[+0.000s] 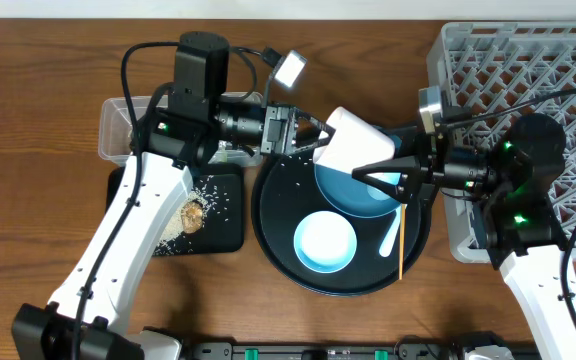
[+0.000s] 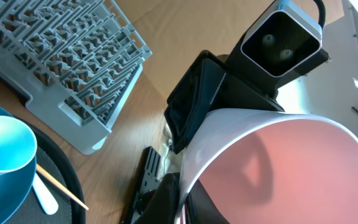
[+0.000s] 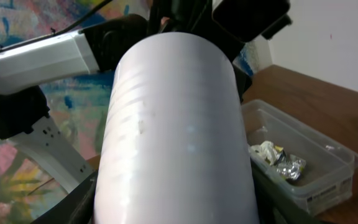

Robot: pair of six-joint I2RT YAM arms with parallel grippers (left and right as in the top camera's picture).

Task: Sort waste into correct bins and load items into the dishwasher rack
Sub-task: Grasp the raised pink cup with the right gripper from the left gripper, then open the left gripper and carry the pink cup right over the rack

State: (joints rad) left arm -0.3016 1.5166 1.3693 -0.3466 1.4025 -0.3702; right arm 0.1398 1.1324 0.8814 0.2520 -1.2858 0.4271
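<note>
My right gripper already holds the body of the cup. My left gripper should move away from the cup next, so that the cup's thin rim (image 1: 328,139) (image 2: 191,180) slips out from between its fingers, and open only after that.
The pinkish-white cup (image 1: 353,140) hangs tilted above the round black tray's far edge, held from both ends. My left gripper (image 1: 318,140) is shut on its thin rim; the cup's pink inside (image 2: 272,168) fills the left wrist view, with the jaws (image 2: 182,205) pinching the wall. My right gripper (image 1: 368,172) is shut around the cup's body (image 3: 173,124), with a dark finger pressed on each side. A light blue bowl (image 1: 325,242), a darker blue dish (image 1: 358,192), a pale spoon (image 1: 393,232) and a chopstick (image 1: 403,245) lie in the tray. The grey rack (image 1: 528,110) stands at the right.
The clear tub (image 1: 118,125) at the back left holds crumpled wrappers (image 3: 278,158). In front of it the shallow black tray (image 1: 226,225) carries rice grains and a brown lump (image 1: 193,213). The round black tray (image 1: 278,250) sits between the arms.
</note>
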